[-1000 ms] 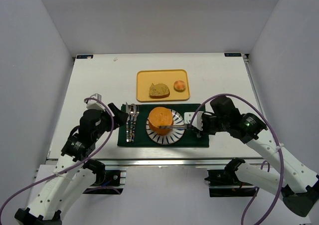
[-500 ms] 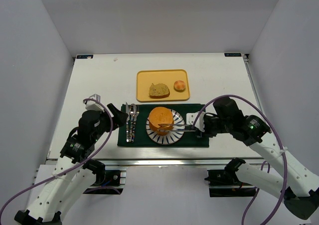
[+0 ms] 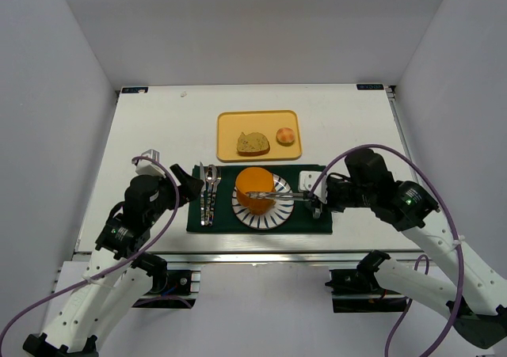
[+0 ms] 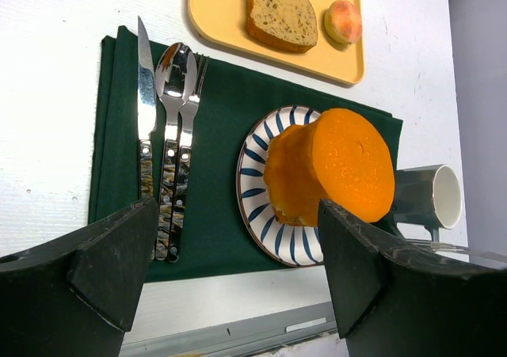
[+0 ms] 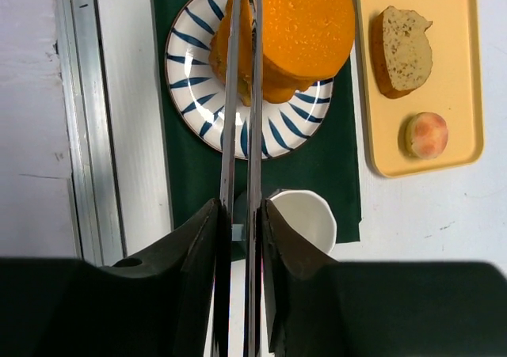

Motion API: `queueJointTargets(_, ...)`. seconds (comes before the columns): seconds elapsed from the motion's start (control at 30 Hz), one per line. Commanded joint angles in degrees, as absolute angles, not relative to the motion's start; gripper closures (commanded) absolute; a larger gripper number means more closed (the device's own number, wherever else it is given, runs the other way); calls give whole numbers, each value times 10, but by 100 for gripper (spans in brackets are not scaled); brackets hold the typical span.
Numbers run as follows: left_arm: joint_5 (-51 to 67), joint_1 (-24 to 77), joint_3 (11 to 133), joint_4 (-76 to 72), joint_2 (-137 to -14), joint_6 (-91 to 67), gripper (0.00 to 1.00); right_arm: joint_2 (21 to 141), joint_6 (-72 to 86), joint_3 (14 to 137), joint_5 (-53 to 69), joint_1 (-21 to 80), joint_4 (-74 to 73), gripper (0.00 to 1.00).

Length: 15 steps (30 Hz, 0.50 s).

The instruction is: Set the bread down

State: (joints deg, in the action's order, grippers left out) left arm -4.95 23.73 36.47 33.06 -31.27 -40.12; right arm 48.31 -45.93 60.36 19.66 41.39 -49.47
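Note:
The right gripper will next swing the tongs (image 3: 290, 194) off the bread to its right in the top view. Then it will lower the tongs and release them on the bare table beside the mat.
The bread (image 3: 253, 187) is a tall, round orange piece, standing on the blue-striped plate (image 3: 268, 219). Metal tongs (image 3: 290, 194) reach from the right over it, holding nothing. My right gripper (image 3: 318, 199) is shut on the tongs' handles. In the right wrist view the tongs (image 5: 242, 127) run from my right gripper (image 5: 242, 238) to the bread (image 5: 309, 20) on the plate (image 5: 187, 56). My left gripper (image 3: 187, 186) is open and empty, left of the plate. In the left wrist view the bread (image 4: 348, 163) stands on the plate (image 4: 252, 206), beyond my left gripper (image 4: 238, 282).
A dark green mat (image 3: 222, 218) lies under the plate, with a knife, spoon and fork (image 3: 208, 192) on its left and a white cup (image 5: 305, 218) on its right. A yellow tray (image 3: 230, 131) behind holds a greyish-brown slice (image 3: 253, 142) and a peach (image 3: 285, 136).
My right gripper has risen slightly, carrying the tongs. The bread has shifted a little toward the plate's far side. The left arm has hardly moved.

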Motion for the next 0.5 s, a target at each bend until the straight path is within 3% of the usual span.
queueJointTargets(0.0, -42, 236, 384, 336, -307, -403, 9, 475, -425, 630, 195, 417, -462, 69)
queueJointTargets(0.3, -39, 236, 384, 327, -311, -401, 9, 510, -259, 654, 84, 378, -330, 81)
queueJointTargets(0.4, -34, 236, 385, 322, -317, -396, 9, 526, -218, 652, 55, 319, -301, 86)
queueJointTargets(0.47, -29, 236, 384, 316, -323, -391, 9, 545, -162, 642, 58, 226, -280, 92)
